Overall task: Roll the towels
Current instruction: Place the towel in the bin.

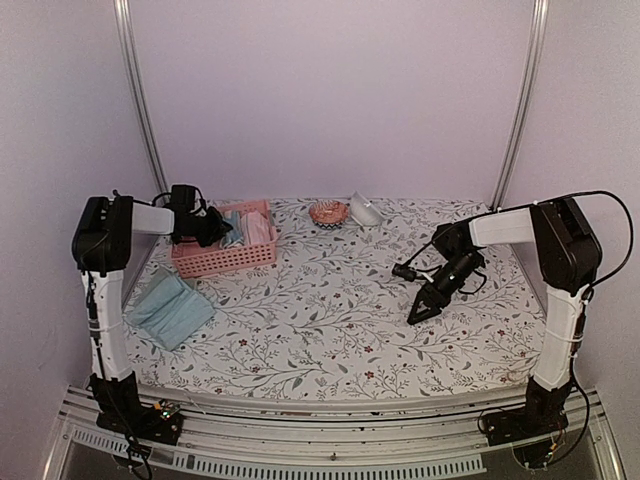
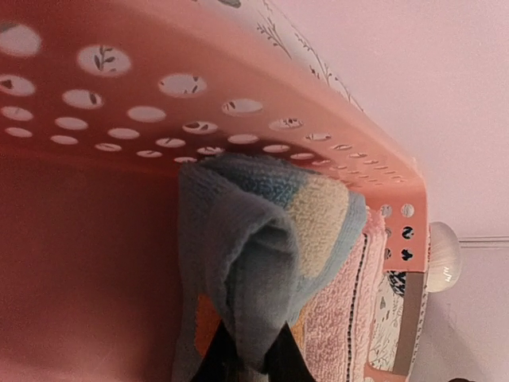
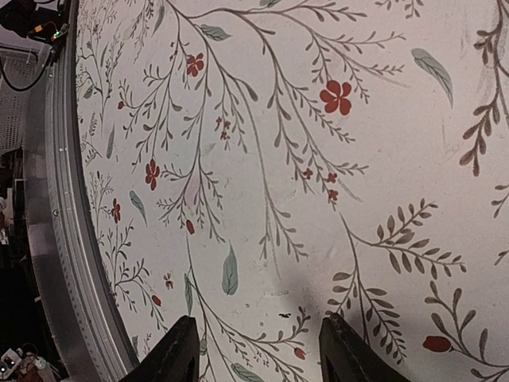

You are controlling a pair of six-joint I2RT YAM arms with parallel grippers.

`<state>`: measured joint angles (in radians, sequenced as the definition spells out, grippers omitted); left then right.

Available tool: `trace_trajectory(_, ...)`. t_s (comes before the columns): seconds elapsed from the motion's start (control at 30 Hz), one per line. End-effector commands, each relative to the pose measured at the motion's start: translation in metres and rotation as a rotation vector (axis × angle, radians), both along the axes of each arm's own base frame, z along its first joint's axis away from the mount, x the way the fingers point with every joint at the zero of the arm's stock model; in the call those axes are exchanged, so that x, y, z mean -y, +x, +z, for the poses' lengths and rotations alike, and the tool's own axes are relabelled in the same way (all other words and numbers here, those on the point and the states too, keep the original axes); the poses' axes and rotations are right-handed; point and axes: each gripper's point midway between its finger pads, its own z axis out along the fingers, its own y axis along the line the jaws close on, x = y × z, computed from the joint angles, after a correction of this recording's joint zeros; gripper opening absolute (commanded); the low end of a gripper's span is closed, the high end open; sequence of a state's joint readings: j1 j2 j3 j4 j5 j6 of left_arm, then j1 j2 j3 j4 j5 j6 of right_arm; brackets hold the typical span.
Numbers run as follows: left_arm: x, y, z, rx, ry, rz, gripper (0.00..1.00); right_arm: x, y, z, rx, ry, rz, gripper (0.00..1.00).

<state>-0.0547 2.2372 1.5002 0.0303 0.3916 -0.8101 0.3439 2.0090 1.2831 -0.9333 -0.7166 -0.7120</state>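
I am holding the fold of the blue towel beside the pink towel, so I should move my left gripper to the right in the top view toward the pink towel [image 2: 338,318] and open it.
My left gripper [image 1: 215,228] reaches into the pink perforated basket [image 1: 225,259] at the back left. In the left wrist view its fingers [image 2: 282,362] are shut on a fold of the light blue towel with orange and white motifs [image 2: 262,239]. The plain pink towel [image 2: 338,318] lies beside it in the basket [image 2: 159,87]; it also shows in the top view [image 1: 258,228]. The pale teal towel [image 1: 170,308] lies folded on the table at the left. My right gripper [image 1: 422,308] hangs open and empty over the patterned tablecloth [image 3: 262,159] at the right.
A small orange-patterned bowl [image 1: 328,212] and a white object [image 1: 364,210] sit at the back middle of the table. The basket's rim surrounds my left fingers. The metal front rail [image 3: 60,239] runs along the table's near edge.
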Motion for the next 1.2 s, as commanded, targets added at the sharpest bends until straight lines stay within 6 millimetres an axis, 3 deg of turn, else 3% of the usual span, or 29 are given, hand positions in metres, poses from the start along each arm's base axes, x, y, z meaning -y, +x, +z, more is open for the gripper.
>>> trace_trajectory(0.0, 0.028, -0.005, -0.020, -0.078, -0.063, -0.071, 0.04, 0.002, -0.001, -0.009, -0.023, -0.010, 0.000, 0.52)
trace_trajectory(0.33, 0.072, -0.016, -0.013, -0.130, -0.216, -0.176, 0.06, 0.003, -0.002, -0.010, -0.032, -0.011, 0.001, 0.52)
trace_trajectory(0.57, 0.067, -0.027, -0.015, -0.147, -0.191, -0.201, 0.03, 0.002, -0.003, -0.009, -0.031, -0.010, 0.005, 0.51)
trace_trajectory(0.83, 0.040, -0.029, 0.015, -0.090, -0.068, -0.177, 0.02, 0.002, -0.003, -0.009, -0.031, -0.008, 0.008, 0.51)
trace_trajectory(0.97, 0.031, -0.036, 0.008, -0.119, -0.114, -0.184, 0.02, 0.002, -0.003, -0.009, -0.032, -0.007, 0.008, 0.51)
trace_trajectory(1.17, 0.039, -0.045, -0.001, -0.158, -0.153, -0.232, 0.01, 0.002, -0.004, -0.010, -0.035, -0.008, 0.010, 0.51)
